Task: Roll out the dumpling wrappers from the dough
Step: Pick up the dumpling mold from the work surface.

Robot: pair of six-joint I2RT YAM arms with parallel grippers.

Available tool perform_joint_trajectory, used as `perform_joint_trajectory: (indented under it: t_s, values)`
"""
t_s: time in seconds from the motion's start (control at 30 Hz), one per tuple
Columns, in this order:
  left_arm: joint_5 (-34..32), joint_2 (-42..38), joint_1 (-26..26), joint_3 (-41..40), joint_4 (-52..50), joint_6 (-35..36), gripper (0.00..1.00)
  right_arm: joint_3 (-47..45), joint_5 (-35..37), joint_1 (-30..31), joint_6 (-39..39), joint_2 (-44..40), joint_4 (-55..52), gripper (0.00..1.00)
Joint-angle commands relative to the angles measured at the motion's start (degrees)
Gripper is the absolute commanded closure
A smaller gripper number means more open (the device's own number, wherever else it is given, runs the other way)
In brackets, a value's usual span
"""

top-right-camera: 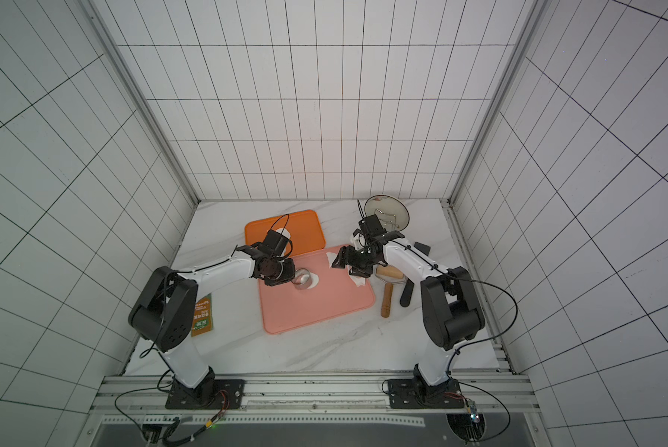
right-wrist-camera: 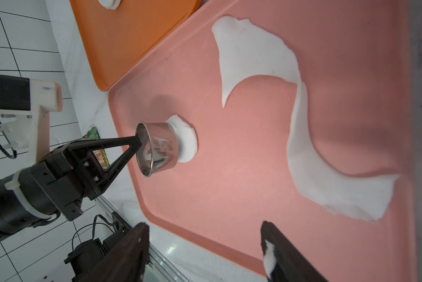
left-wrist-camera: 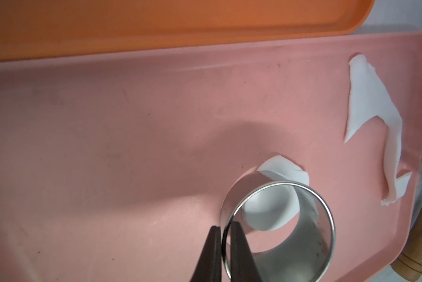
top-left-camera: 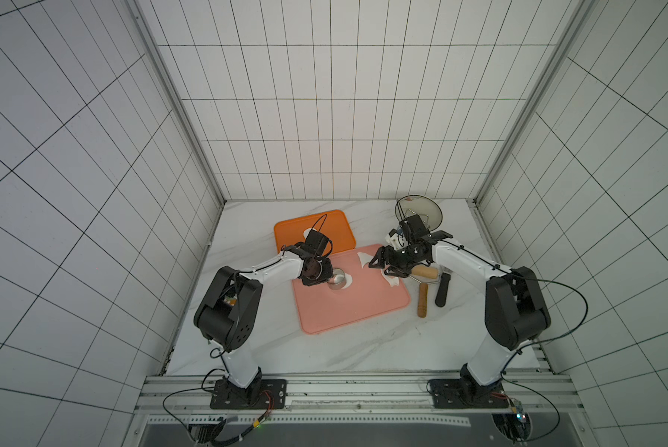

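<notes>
The left gripper lifts off the mat next and brings the ring down onto bare tabletop between mat and green packet to release it, since the ring overlaps the wrapper.
A steel ring cutter (left-wrist-camera: 315,239) (top-left-camera: 338,280) is held just above the pink mat (top-left-camera: 355,309), partly over a round white dumpling wrapper (left-wrist-camera: 285,171) (right-wrist-camera: 188,141) that pokes out on its right side. My left gripper (left-wrist-camera: 226,223) (top-left-camera: 328,281) is shut on the ring's wall, one finger inside and one outside. A ragged curved strip of dough (right-wrist-camera: 259,56) (left-wrist-camera: 366,97) lies along the mat's right side. My right gripper (right-wrist-camera: 204,224) (top-left-camera: 379,267) hangs open over that side, holding nothing. A white dough smear (right-wrist-camera: 270,256) sticks to one finger.
An orange tray (top-left-camera: 340,232) behind the mat holds a white piece (right-wrist-camera: 108,3). A T-shaped wooden roller (top-left-camera: 423,300) (top-left-camera: 425,271) and a black-handled tool (top-left-camera: 442,290) lie right of the mat. A pale bowl with a dark rim (top-left-camera: 419,213) stands at the back right, a green packet (top-right-camera: 203,315) at the left.
</notes>
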Motion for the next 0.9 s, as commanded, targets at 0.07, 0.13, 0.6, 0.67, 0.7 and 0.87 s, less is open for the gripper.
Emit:
perform_joint_trajectory:
  t_s: [0.07,0.13,0.6,0.67,0.7,0.87]
  values:
    - [-0.96,-0.29,-0.74,1.60,-1.25,1.27,1.00,-1.49,0.14,-0.64,-0.58,-2.20,0.28,0.25]
    - [-1.67,-1.40,-0.97,1.89,-2.22,1.46,1.00,-1.77,0.18,-0.76,-0.48,-2.35,0.45,0.25]
    - [-8.17,-17.70,6.89,-4.18,-10.25,0.21,1.00,-2.69,-0.36,-0.59,-0.20,-2.56,1.91,0.26]
    - [-8.82,-20.25,9.82,-6.31,-11.42,-0.49,1.00,-2.69,-0.60,-0.36,-0.25,-2.14,1.99,0.26]
    - [-9.81,-21.66,11.54,-7.30,-12.34,-0.95,1.00,-2.69,-0.65,-0.17,-0.17,-1.91,2.08,0.26]
    - [-15.75,-26.39,19.07,-11.16,-16.07,-3.66,1.00,-2.38,-0.98,0.41,0.24,-0.98,2.91,0.26]
